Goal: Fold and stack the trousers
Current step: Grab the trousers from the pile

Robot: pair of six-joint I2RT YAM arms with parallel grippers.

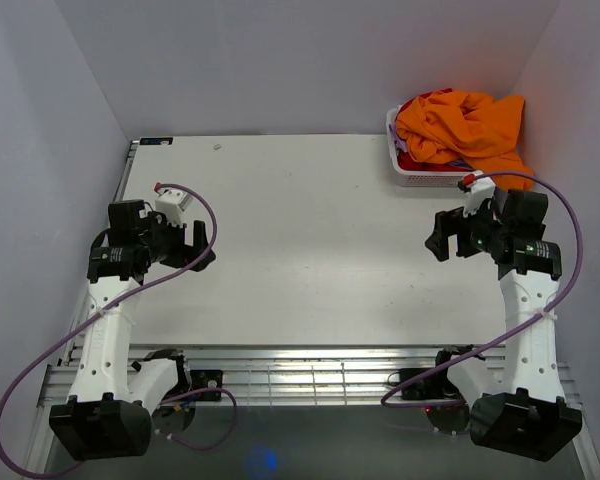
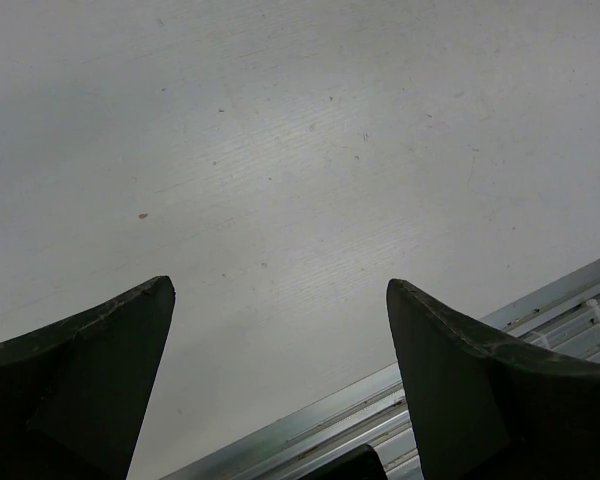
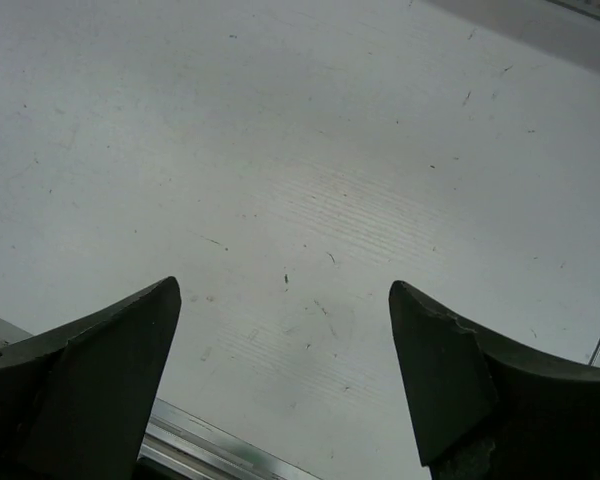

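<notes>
Next, the right gripper moves outward past the basket's near rim onto the orange trousers' middle fold (image 1: pixel 448 124), which lies outward of it, uncovered atop the heap.
The orange trousers (image 1: pixel 460 125) lie crumpled in a heap in a white basket (image 1: pixel 412 172) at the table's back right corner, with a bit of lilac cloth under them. My left gripper (image 1: pixel 202 248) is open and empty over the left side of the table; only bare table shows between its fingers in the left wrist view (image 2: pixel 280 290). My right gripper (image 1: pixel 438 240) is open and empty over the right side of the table, in front of the basket; its wrist view (image 3: pixel 285 290) shows only bare table. The trousers show in neither wrist view.
The white table (image 1: pixel 310 230) is walled by grey panels on the left, back and right. A metal rail (image 1: pixel 310 375) runs along the near edge between the arm bases. Purple cables (image 1: pixel 215 225) loop off both arms.
</notes>
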